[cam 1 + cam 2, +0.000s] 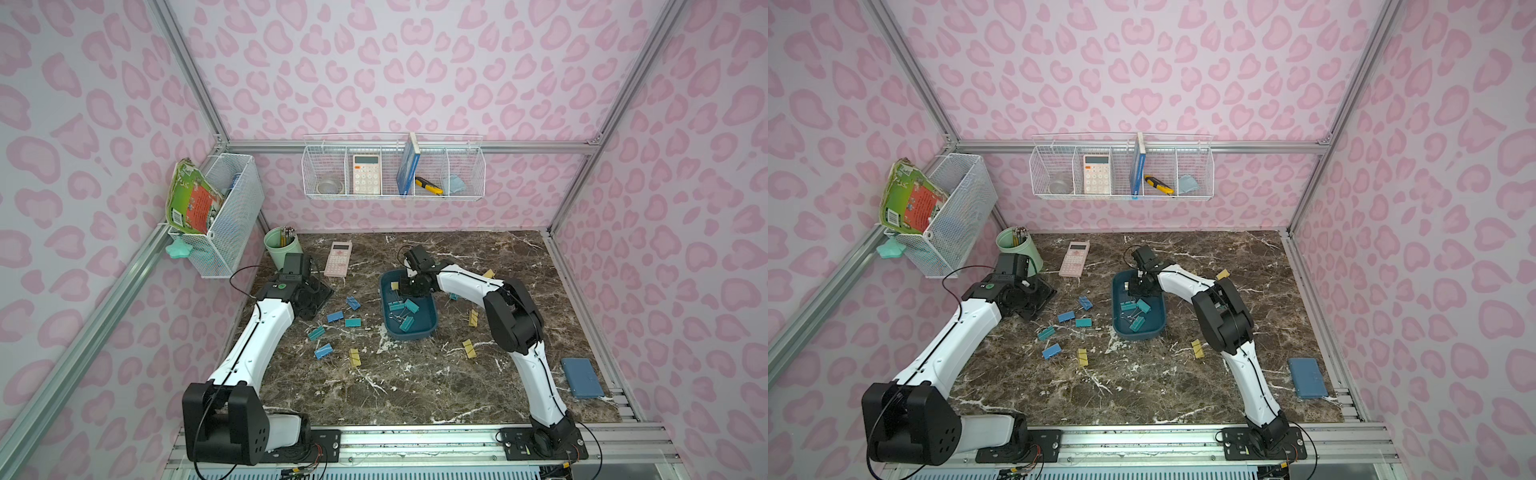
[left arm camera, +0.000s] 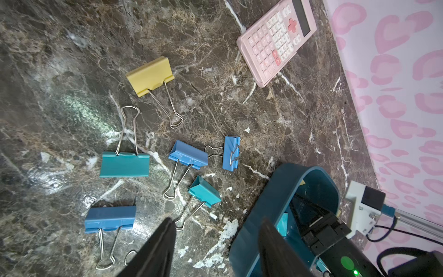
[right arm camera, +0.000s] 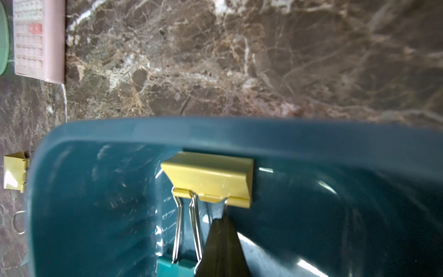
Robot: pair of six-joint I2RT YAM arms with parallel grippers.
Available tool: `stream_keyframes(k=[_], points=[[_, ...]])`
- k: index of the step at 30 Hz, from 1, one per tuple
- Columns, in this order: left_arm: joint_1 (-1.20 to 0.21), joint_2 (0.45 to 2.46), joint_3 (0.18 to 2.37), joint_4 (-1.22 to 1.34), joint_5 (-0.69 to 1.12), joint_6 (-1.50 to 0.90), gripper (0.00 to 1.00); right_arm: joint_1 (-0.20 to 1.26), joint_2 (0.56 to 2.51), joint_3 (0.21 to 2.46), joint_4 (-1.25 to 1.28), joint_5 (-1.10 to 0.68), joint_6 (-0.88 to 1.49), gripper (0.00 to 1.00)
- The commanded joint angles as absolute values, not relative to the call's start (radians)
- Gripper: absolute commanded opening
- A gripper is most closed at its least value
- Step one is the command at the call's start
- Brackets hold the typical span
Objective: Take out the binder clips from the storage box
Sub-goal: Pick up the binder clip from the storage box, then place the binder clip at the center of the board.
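Note:
The bare marble beside yellow clips lies back from the box's rim, so my right gripper needs to lift over the box rim (image 3: 215, 134) next, then go back and down to let go of the yellow clip's handle.
The dark teal storage box (image 1: 409, 333) (image 1: 1138, 335) stands mid-table and holds teal binder clips (image 1: 406, 323) and one yellow binder clip (image 3: 211, 178). My right gripper (image 3: 221, 221) reaches into the box's far end (image 1: 403, 287) and is shut on that yellow clip's wire handle, close to the box rim (image 3: 215, 134). My left gripper (image 2: 218, 227) hangs open over the table left of the box wall (image 2: 261, 208), with nothing between its fingers. Several blue, teal and yellow clips (image 1: 335, 316) (image 2: 124, 164) lie on the marble left of the box, and yellow ones (image 1: 468, 348) lie right of it.
A pink calculator (image 1: 338, 258) and a green pencil cup (image 1: 280, 243) sit at the back left. A flat blue-grey case (image 1: 582, 378) lies at the front right. White wire baskets (image 1: 392, 174) (image 1: 226, 216) hang on the back and left walls.

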State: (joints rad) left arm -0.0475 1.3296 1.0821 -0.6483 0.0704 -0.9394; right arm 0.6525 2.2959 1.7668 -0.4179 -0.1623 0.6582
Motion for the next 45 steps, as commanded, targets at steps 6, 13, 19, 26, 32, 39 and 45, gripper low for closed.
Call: stream_keyframes(k=[6, 13, 19, 26, 32, 39, 45], points=[[-0.077, 1.302, 1.104, -0.669, 0.063, -0.909, 0.61, 0.659, 2.156, 1.737, -0.471, -0.076, 0.648, 0.0], [-0.111, 1.273, 1.108, -0.669, 0.063, -0.91, 0.65, 0.653, 1.997, 1.657, -0.465, -0.026, 0.647, 0.0], [-0.176, 1.273, 1.134, -0.668, 0.053, -0.897, 0.77, 0.574, 1.773, 1.423, -0.418, 0.008, 0.668, 0.0], [-0.265, 1.321, 1.176, -0.663, 0.045, -0.894, 0.99, 0.372, 1.528, 1.1, -0.407, 0.031, 0.667, 0.0], [-0.314, 1.362, 1.212, -0.661, 0.037, -0.895, 0.99, 0.257, 1.381, 0.895, -0.393, 0.026, 0.66, 0.0], [-0.342, 1.396, 1.242, -0.68, 0.029, -0.888, 0.99, 0.256, 1.292, 0.71, -0.376, 0.014, 0.704, 0.0], [-0.357, 1.422, 1.256, -0.683, 0.039, -0.876, 0.99, 0.246, 1.302, 0.605, -0.342, 0.04, 0.734, 0.0]])
